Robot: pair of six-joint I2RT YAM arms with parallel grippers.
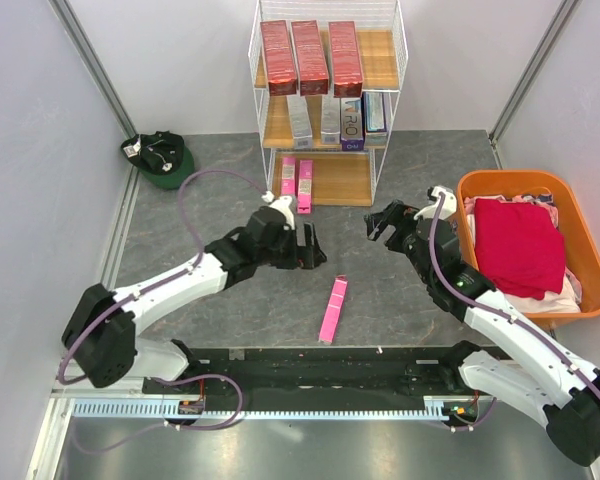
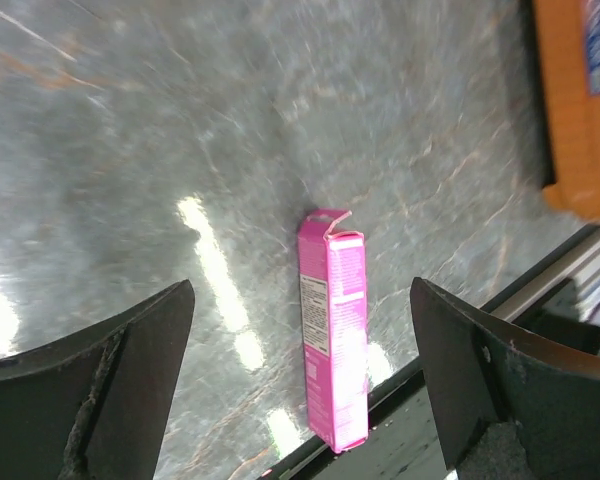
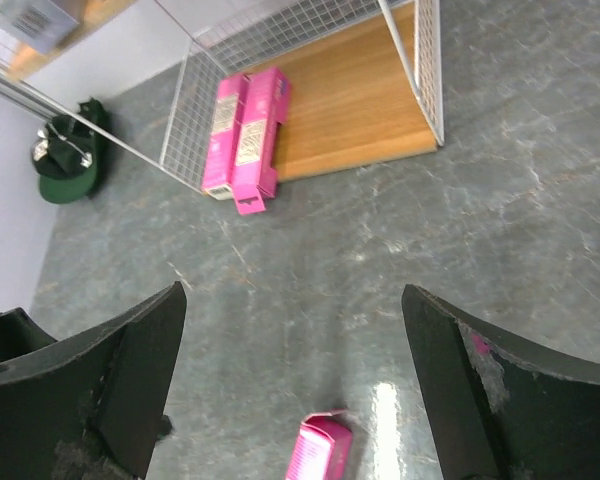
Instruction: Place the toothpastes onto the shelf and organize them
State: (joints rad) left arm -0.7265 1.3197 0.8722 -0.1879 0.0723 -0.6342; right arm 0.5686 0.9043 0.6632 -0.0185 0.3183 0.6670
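Moving to the right in the top view, I need to bring my left gripper down onto the loose pink box's flapped end (image 1: 340,286) (image 2: 332,248), since it lies below the fingers on that side.
One bright pink toothpaste box (image 1: 333,309) lies loose on the grey floor between the arms; it shows in the left wrist view (image 2: 332,335) and its end in the right wrist view (image 3: 320,451). The white wire shelf (image 1: 384,160) holds three dark red boxes (image 1: 311,56) on the top board, silver/blue/purple boxes (image 1: 338,120) on the middle board, and two pink boxes (image 1: 296,183) (image 3: 244,135) on the bottom board. My left gripper (image 1: 312,250) (image 2: 300,400) is open and empty above the loose box. My right gripper (image 1: 382,225) (image 3: 295,400) is open and empty.
An orange tub (image 1: 582,250) with red and other cloths (image 1: 518,246) stands at the right; its edge shows in the left wrist view (image 2: 580,110). A dark green cap (image 1: 160,157) (image 3: 70,150) lies at the back left. A black rail (image 1: 310,365) runs along the near edge.
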